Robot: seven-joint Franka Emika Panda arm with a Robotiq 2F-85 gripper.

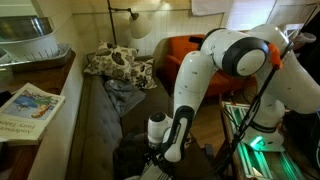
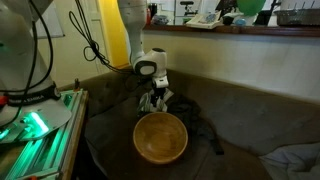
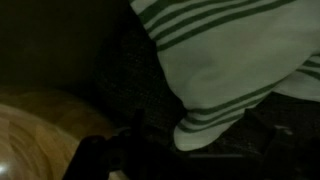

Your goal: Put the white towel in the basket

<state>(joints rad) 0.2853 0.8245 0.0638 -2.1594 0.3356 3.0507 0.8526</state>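
Observation:
My gripper will move down onto the white towel's rounded corner [image 3: 197, 130] and close there. That corner is just below it, between the open fingers.
The white towel [image 3: 230, 60] with thin dark stripes fills the upper right of the wrist view, lying on the dark couch, and its rounded corner reaches down between my fingers. The round tan bowl [image 2: 160, 137] sits on the couch seat just in front of the gripper [image 2: 152, 100]; its rim also shows at the lower left of the wrist view [image 3: 40, 130]. My gripper [image 3: 198, 138] hangs low over the towel with its jaws open and nothing pinched. The fingers are dark and hard to make out. In an exterior view the gripper [image 1: 158, 160] is down at the seat.
Floral pillows [image 1: 120, 65] and a grey-blue cloth [image 1: 125, 92] lie further back on the couch; the cloth [image 2: 295, 160] also shows in an exterior view. A book [image 1: 25, 110] rests on the side counter. A green-lit metal frame [image 2: 40, 125] stands beside the couch.

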